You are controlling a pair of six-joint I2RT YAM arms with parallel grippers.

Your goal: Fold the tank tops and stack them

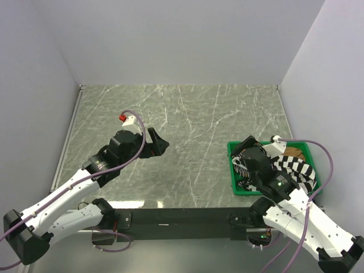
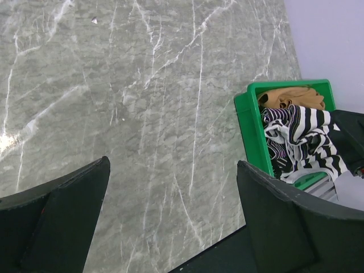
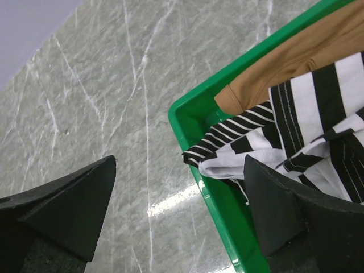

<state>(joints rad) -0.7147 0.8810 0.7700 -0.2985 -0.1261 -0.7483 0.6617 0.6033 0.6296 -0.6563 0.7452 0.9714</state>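
That tank top lies uppermost, so I'll move my right gripper to the right in the top view, turn and lower onto the wide-striped tank top's hemmed end (image 3: 292,115).
All three tank tops lie bunched in the green tray (image 1: 232,170) at the right front. The wide black-and-white striped one (image 1: 298,168) is on top, the plain tan one (image 1: 294,152) is at the tray's far end, and the thin-striped one (image 3: 233,133) is by the near left corner. My right gripper (image 1: 245,149) is open and empty, hovering over the tray's left rim (image 3: 187,122). One finger is above the marble, the other above the striped cloth (image 3: 324,96). My left gripper (image 1: 159,143) is open and empty above the table's middle-left, well apart from the tray (image 2: 250,125).
The marble tabletop (image 1: 187,114) is bounded by grey walls at the back and both sides. A black rail (image 1: 182,216) runs along the front edge between the arm bases. Purple cables loop off both arms.
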